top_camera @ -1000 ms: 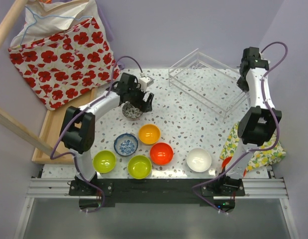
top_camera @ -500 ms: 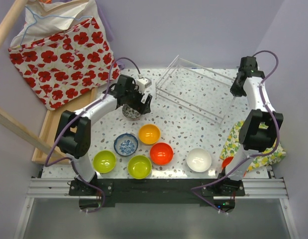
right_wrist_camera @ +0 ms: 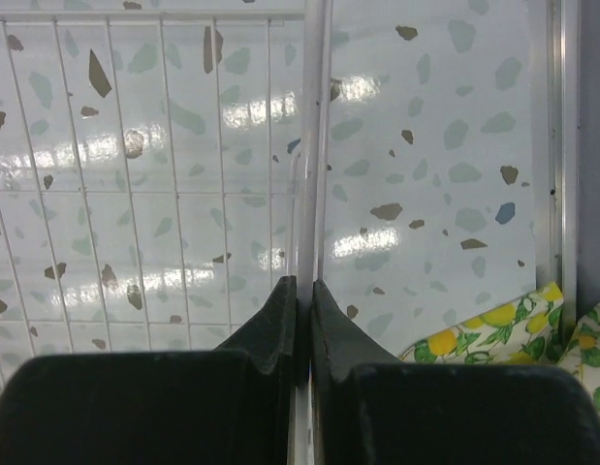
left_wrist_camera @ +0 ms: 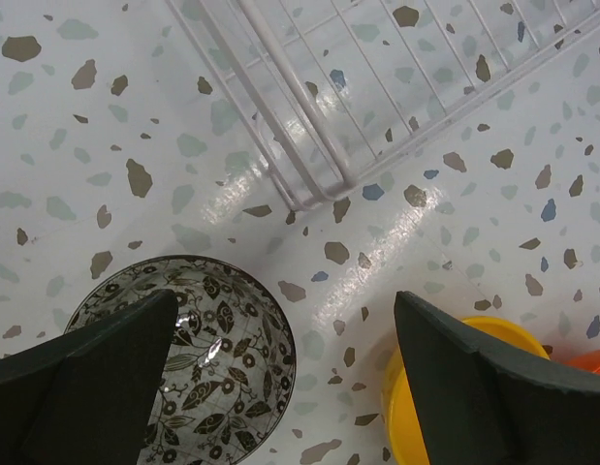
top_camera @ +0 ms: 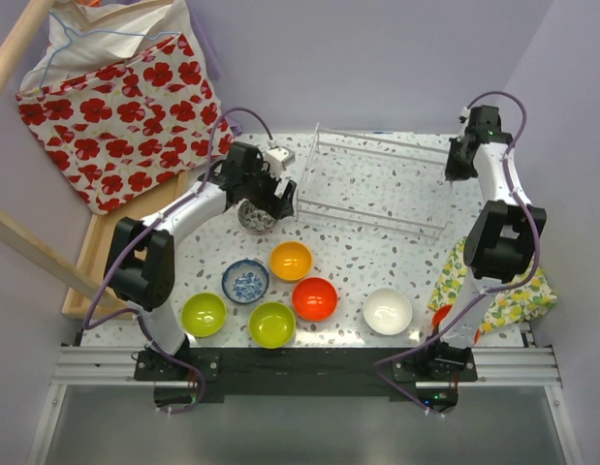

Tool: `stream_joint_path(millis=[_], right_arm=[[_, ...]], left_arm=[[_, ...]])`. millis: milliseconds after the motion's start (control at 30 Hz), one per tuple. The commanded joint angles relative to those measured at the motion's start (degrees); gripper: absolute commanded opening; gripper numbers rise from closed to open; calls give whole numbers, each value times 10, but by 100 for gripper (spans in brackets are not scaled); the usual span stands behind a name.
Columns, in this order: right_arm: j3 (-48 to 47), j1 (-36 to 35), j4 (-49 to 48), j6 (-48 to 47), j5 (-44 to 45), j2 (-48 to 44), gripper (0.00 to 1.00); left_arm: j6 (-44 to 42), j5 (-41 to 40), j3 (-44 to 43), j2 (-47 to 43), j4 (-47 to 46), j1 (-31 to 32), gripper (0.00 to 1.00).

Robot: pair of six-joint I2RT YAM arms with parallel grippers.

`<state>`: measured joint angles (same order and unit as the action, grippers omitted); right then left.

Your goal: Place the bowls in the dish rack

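The rack sits slanted, so next the robot's right gripper should push the end of the rack outward toward the table's back edge, which is outward of the gripper, and let go.
The wire dish rack (top_camera: 372, 184) stands empty at the back middle of the table. My right gripper (top_camera: 456, 167) is shut on the rim wire at its right end; in the right wrist view the gripper (right_wrist_camera: 304, 291) pinches the wire of the rack (right_wrist_camera: 164, 194). My left gripper (top_camera: 271, 199) is open and empty above the grey-patterned bowl (top_camera: 256, 217); in the left wrist view the gripper (left_wrist_camera: 285, 378) straddles that bowl's (left_wrist_camera: 198, 363) right rim. The orange-yellow (top_camera: 291, 261), blue-patterned (top_camera: 246, 281), red-orange (top_camera: 315, 298), two lime green (top_camera: 204, 314) (top_camera: 271, 325) and white (top_camera: 388, 311) bowls sit near the front.
A second red-orange bowl (top_camera: 441, 317) is half hidden by the right arm, on a lemon-print cloth (top_camera: 518, 295). A flat wooden tray (top_camera: 106, 252) and a red-flowered bag (top_camera: 115, 107) lie at the left. The rack's corner (left_wrist_camera: 319, 194) is close to the grey-patterned bowl.
My right gripper has pulled the rack's right end toward the left, and the rack has turned, its left end now close to my left gripper. The left arm has barely moved.
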<state>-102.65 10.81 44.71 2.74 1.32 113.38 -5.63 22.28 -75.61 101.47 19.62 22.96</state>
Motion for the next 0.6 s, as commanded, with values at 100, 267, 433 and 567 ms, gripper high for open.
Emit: stream_joint_path(millis=[100,267,433,567], right_arm=[[-103,0,34,-107,-85,52,0],[-155,1,51,-136,-95,90,0],[-174,-1,61,-143,-127,112,1],[-191,-2,74,-156,-135,121,2]], left_arm=[[-10,-1,-45,-14,-13,3,100],[-15,-6,-45,-21,-3,3,100],[-17,-8,-36,-29,-4,3,99],[-16,-7,-33,-31,-4,3,99]])
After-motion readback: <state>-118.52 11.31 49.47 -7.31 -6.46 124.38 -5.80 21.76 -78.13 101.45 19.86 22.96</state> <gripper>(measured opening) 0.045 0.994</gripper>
